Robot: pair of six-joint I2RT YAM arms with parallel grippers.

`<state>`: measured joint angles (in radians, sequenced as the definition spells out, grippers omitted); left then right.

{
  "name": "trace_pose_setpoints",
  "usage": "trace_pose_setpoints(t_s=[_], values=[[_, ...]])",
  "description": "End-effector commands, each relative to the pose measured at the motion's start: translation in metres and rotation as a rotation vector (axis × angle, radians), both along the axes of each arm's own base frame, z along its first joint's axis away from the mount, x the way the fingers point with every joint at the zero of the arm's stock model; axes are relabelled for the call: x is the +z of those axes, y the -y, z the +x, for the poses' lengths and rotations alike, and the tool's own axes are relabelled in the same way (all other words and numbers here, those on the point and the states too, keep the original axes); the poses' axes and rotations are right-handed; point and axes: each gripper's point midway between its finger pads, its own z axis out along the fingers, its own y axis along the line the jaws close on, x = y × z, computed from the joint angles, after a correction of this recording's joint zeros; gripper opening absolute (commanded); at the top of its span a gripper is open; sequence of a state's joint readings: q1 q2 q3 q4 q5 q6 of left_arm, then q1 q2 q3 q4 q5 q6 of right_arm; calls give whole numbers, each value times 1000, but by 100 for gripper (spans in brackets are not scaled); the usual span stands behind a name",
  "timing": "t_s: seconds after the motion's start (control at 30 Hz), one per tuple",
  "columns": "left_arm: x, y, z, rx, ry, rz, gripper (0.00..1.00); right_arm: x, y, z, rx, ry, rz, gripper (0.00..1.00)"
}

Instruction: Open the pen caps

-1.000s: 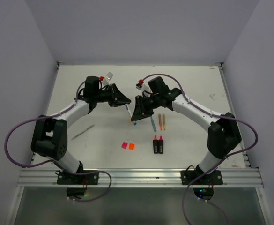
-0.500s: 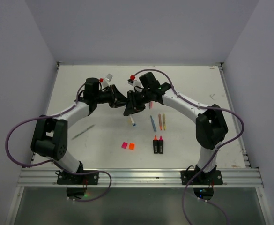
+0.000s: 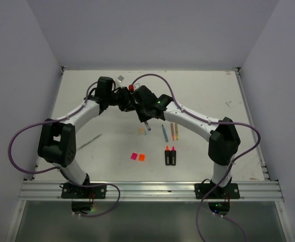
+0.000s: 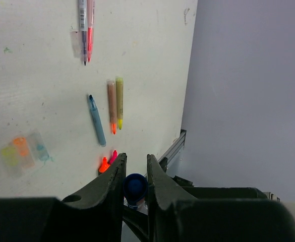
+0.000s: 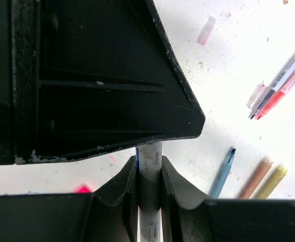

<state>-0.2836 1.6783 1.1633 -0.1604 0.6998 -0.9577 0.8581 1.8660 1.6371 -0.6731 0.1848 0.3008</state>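
Observation:
The dark blue cap goes down with my left gripper next, away from the white pen's body point(image 5: 150, 154). It is then released on the clear tabletop below, outward of the pale caps.
My right gripper point(image 3: 138, 107) point(image 5: 150, 162) is shut on a white pen barrel point(image 5: 150, 154), held above the table at the back centre. My left gripper point(image 3: 128, 101) point(image 4: 135, 165) meets it head-on, and its jaws are shut on the pen's dark blue cap point(image 4: 135, 185), seen end-on between them. The pen's tail point(image 3: 146, 125) sticks out below the right gripper. A loose pink cap point(image 3: 133, 156) and an orange cap point(image 3: 141, 157) lie on the table in front. Pale see-through caps point(image 4: 23, 151) lie together on the table.
Two black highlighter bodies point(image 3: 170, 156) with bare pink and orange tips lie at centre front. A blue pen point(image 3: 164, 132) and orange and yellow pens point(image 3: 174, 131) lie to the right of the grippers. A grey pen point(image 3: 89, 141) lies at the left. Two more pens point(image 4: 85, 25) lie further off.
My right gripper has come left and back to the white pen held by the left gripper. The left gripper has moved only a little and still has the pen's blue cap in its jaws.

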Motion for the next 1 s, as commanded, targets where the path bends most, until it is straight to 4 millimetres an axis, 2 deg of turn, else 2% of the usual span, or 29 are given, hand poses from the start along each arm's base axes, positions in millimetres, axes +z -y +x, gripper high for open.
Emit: trace_pose_setpoints(t_s=[0.0,0.03,0.07,0.1,0.13,0.17,0.2,0.23,0.27,0.3,0.33,0.37,0.4,0.43,0.47,0.5,0.57,0.6,0.63,0.67,0.7,0.73,0.77,0.8,0.83,0.87,0.93,0.97], values=[[-1,-26,37,148,44,17,0,-13,54,-9,2,-38,-202,0],[2,-23,37,131,63,-11,0,-14,51,-9,18,-92,-126,0],[12,-21,43,127,115,-48,0,-21,36,-26,80,-200,-7,0],[11,-18,36,97,121,-78,0,-9,16,-27,131,-220,144,0],[17,-15,36,81,154,-109,0,-6,16,-24,120,-284,248,0],[21,-16,38,76,186,-117,0,1,0,-37,201,-367,386,0],[25,-17,35,63,206,-123,0,9,-6,-40,227,-405,473,0],[27,-16,33,50,228,-129,0,18,-6,-35,184,-472,589,0],[34,-17,33,46,270,-135,0,24,-15,-31,222,-467,701,0],[31,-18,30,49,274,-135,0,42,-21,-44,311,-534,813,0],[39,-19,27,49,309,-150,0,51,-27,-49,290,-637,898,0],[44,-18,27,50,330,-164,0,53,-28,-52,302,-654,933,0],[42,-18,24,42,326,-171,0,71,-35,-48,375,-592,998,0],[45,-17,23,38,339,-188,0,83,-36,-57,374,-685,1050,0],[53,-16,25,42,370,-216,0,82,-35,-61,373,-721,1078,0],[52,-17,25,48,371,-220,0,97,-36,-59,429,-666,1133,0],[42,-19,30,51,343,-190,0,92,-30,-44,339,-627,1121,0],[38,-19,42,53,327,-152,0,78,-25,-43,263,-666,1071,0],[16,-22,40,31,267,-71,0,77,-22,-19,251,-496,999,0],[23,-25,54,48,289,-21,0,49,-10,-26,140,-593,863,0],[6,-28,59,48,254,30,0,36,-1,-20,181,-503,749,0],[-9,-32,55,38,183,84,0,45,5,1,132,-413,663,0],[-7,-36,66,30,231,142,0,10,35,15,-36,-393,458,0],[-24,-39,69,23,192,184,0,2,51,28,-70,-322,341,0],[-37,-43,65,2,157,229,0,11,64,47,-136,-250,275,0],[-37,-44,70,-2,160,243,0,-5,90,60,-234,-218,156,0],[-56,-44,70,-25,125,257,0,-6,117,82,-345,-182,115,0],[-65,-43,70,-31,108,260,0,-13,137,94,-411,-177,91,0]])
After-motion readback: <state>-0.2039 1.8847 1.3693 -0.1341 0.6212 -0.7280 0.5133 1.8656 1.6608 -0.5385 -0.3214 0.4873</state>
